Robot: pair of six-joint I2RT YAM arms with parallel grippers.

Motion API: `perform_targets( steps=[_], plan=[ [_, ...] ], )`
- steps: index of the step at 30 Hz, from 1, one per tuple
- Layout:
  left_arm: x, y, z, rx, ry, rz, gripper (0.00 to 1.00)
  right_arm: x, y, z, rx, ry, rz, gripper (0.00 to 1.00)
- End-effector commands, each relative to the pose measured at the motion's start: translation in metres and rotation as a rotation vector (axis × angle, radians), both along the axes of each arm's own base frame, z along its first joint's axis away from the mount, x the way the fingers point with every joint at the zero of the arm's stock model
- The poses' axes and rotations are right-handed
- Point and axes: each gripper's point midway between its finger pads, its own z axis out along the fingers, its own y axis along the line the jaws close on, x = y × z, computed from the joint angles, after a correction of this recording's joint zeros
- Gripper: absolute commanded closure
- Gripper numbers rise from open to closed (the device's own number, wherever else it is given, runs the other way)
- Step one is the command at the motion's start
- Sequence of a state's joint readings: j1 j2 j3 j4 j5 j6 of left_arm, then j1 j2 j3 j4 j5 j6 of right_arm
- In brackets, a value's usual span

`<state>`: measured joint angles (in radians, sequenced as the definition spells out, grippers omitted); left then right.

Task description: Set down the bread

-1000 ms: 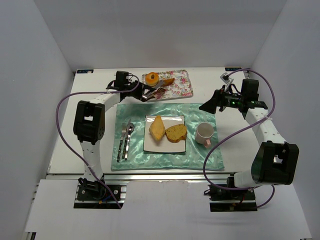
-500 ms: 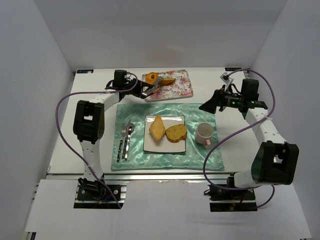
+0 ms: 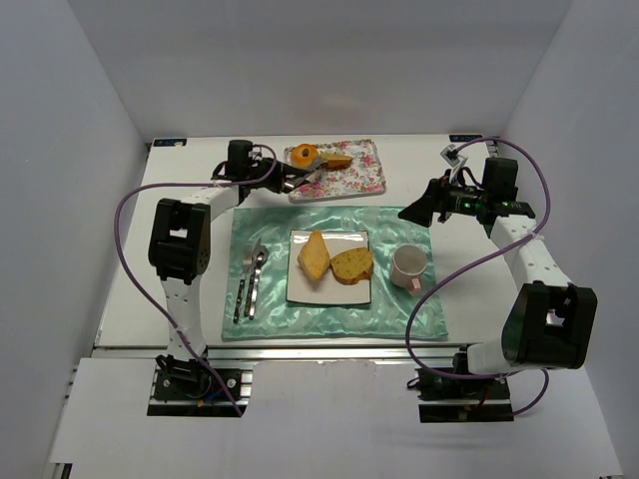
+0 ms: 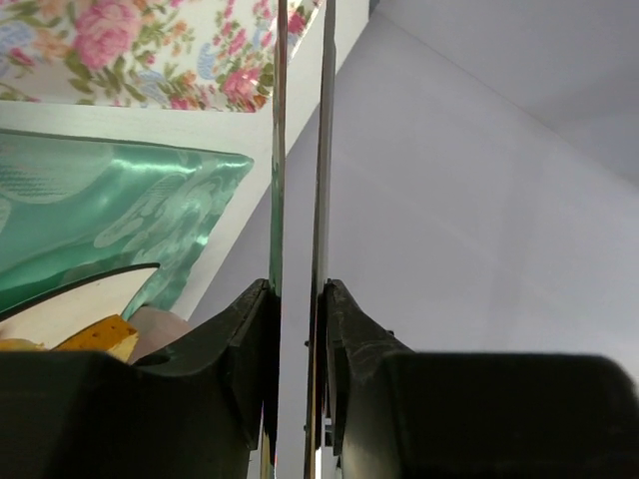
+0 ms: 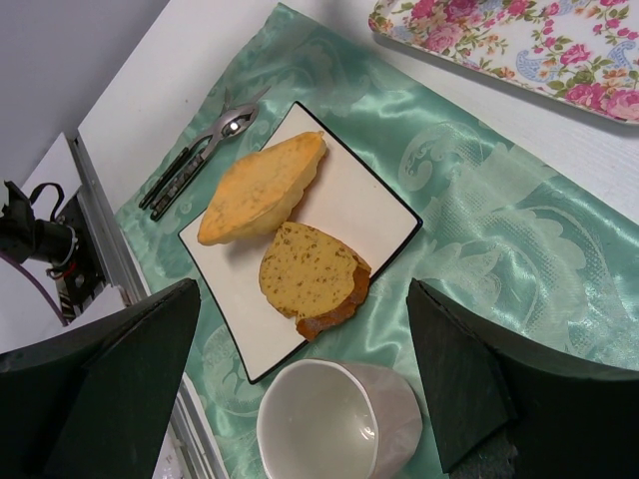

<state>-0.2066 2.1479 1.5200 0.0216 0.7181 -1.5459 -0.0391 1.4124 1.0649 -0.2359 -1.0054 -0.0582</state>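
Next, my left gripper draws the tongs [image 3: 308,176] back over the plate's far part [image 3: 344,242], by the other bread. It releases the brown slice there, since that part lies back from the gripper.
Two bread pieces lie on the white square plate [image 3: 305,291]: a pale wedge [image 3: 314,255] and a browner slice [image 3: 351,265]. Both show in the right wrist view, the wedge [image 5: 262,188] and the slice [image 5: 308,271]. A third brown slice [image 3: 336,162] lies on the floral tray [image 3: 364,175] beside an orange bun [image 3: 304,154]. My left gripper [image 3: 280,178] is shut on metal tongs [image 3: 308,176], whose tips reach over the tray near that slice. In the left wrist view the tongs' blades [image 4: 324,150] run out between my fingers. My right gripper [image 3: 417,212] is open and empty, held above the mat's right part.
A white cup [image 3: 407,266] stands right of the plate on the green mat [image 3: 260,222]. A fork and spoon [image 3: 250,279] lie left of the plate. White walls enclose the table on three sides.
My left gripper has swung a little back and left over the tray, and the tongs' tips now sit closer to the bun and the brown slice. The right arm has not moved.
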Motion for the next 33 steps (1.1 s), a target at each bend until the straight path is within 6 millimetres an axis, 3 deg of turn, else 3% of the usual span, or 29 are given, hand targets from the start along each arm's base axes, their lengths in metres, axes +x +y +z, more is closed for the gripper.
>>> perform_targets(
  steps=[1,6,7,8,10,11,12,14,17,20,24,28,32,33],
  plan=[
    [-0.006,-0.005,0.048,-0.068,-0.157,-0.067,0.97,-0.001,0.000,0.014,0.011,-0.049,0.015,0.11],
    [-0.044,-0.003,0.069,-0.054,-0.243,-0.154,1.00,-0.001,0.000,0.013,0.013,-0.044,0.014,0.11],
    [-0.056,-0.001,0.062,-0.044,-0.226,-0.169,1.00,-0.001,0.000,0.014,0.014,-0.046,0.015,0.11],
    [-0.070,0.000,0.075,-0.043,-0.255,-0.196,1.00,-0.001,0.000,0.014,0.015,-0.044,0.016,0.11],
    [-0.096,0.004,0.064,-0.011,-0.243,-0.247,1.00,0.000,0.000,0.015,0.011,-0.050,0.017,0.11],
    [-0.112,0.006,0.079,-0.003,-0.281,-0.279,1.00,0.000,0.000,0.015,0.009,-0.048,0.016,0.11],
    [-0.130,0.011,0.067,0.050,-0.261,-0.328,1.00,0.001,0.000,0.016,0.009,-0.050,0.017,0.11],
    [-0.155,0.018,0.062,0.121,-0.262,-0.392,1.00,0.001,0.000,0.015,0.009,-0.046,0.018,0.11],
    [-0.211,0.034,0.064,0.207,-0.289,-0.486,1.00,0.003,0.000,0.013,0.014,-0.033,0.021,0.11],
    [-0.252,0.043,0.053,0.216,-0.239,-0.547,1.00,0.004,0.001,0.013,0.023,-0.018,0.021,0.11],
    [-0.291,0.053,0.039,0.232,-0.188,-0.577,1.00,0.005,0.001,0.014,0.030,-0.014,0.027,0.11],
    [-0.308,0.053,0.040,0.192,-0.195,-0.592,1.00,0.006,0.002,0.018,0.033,-0.020,0.031,0.11],
    [-0.306,0.049,0.036,0.183,-0.197,-0.593,1.00,0.003,0.003,0.017,0.034,-0.016,0.033,0.11],
    [-0.305,0.049,0.034,0.188,-0.190,-0.594,0.96,0.002,0.003,0.018,0.033,-0.020,0.033,0.11]
  ],
)
